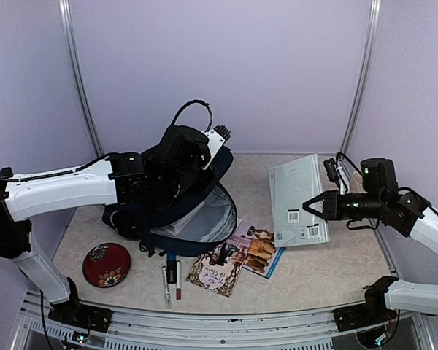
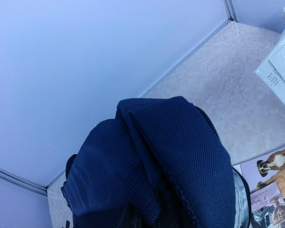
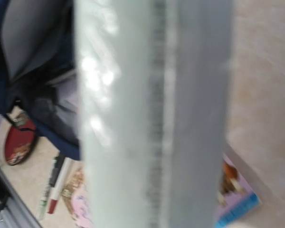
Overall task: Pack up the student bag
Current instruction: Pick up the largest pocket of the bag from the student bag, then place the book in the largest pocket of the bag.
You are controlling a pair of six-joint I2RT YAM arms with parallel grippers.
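Note:
My right gripper should next carry the packet [image 1: 298, 197] to the left in the top view and let go of it in the bag's raised opening [image 1: 206, 213], which is on that side.
The student bag [image 1: 171, 219], navy with a grey lining [image 1: 213, 216], lies at centre left with its mouth facing right. My left gripper [image 1: 192, 158] is shut on the bag's upper fabric and holds it raised. In the left wrist view the bunched navy bag cloth [image 2: 180, 156] hides the fingers. My right gripper [image 1: 312, 206] is shut on the right edge of a pale flat packet [image 1: 298, 197] with barcode labels, to the right of the bag. In the right wrist view the packet [image 3: 152, 118] fills the middle, blurred, and hides the fingers, with the bag [image 3: 33, 57] behind at left.
A dog picture book [image 1: 257, 250] and a pink booklet [image 1: 217, 271] lie in front of the bag's mouth. Pens [image 1: 169, 281] lie to their left. Near the front left corner stands a red plate [image 1: 106, 264]. Walls close in the back and both sides.

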